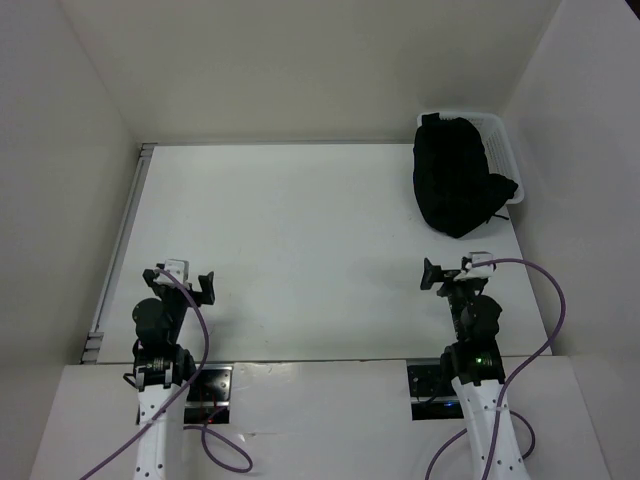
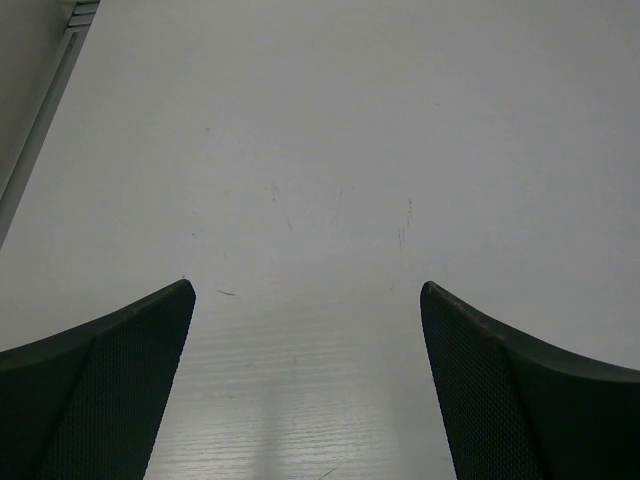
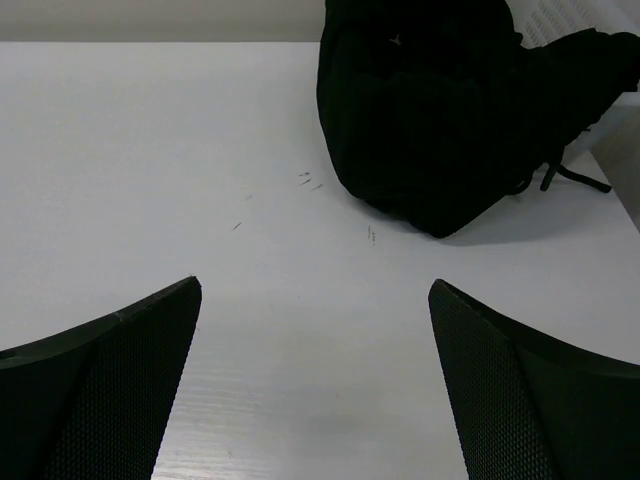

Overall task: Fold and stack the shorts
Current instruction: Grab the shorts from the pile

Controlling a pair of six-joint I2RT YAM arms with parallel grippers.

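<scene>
I will reach outward with my right gripper, go down and close, because the shorts' drawstring edge (image 1: 490, 208) (image 3: 537, 138) sticks out outward of it and to its right in the top view.
The black shorts (image 1: 455, 180) lie in a crumpled heap at the far right of the table, spilling out of a white mesh basket (image 1: 497, 140). They also show at the top of the right wrist view (image 3: 430, 110), with a drawstring trailing at the right. My left gripper (image 1: 185, 282) is open and empty over bare table near the front left (image 2: 308, 300). My right gripper (image 1: 450, 272) is open and empty near the front right (image 3: 315, 300), a short way in front of the shorts.
White walls close in the table on the left, back and right. A metal rail (image 1: 120, 250) runs along the table's left edge. The white table top (image 1: 300, 230) stretches between the arms and the shorts.
</scene>
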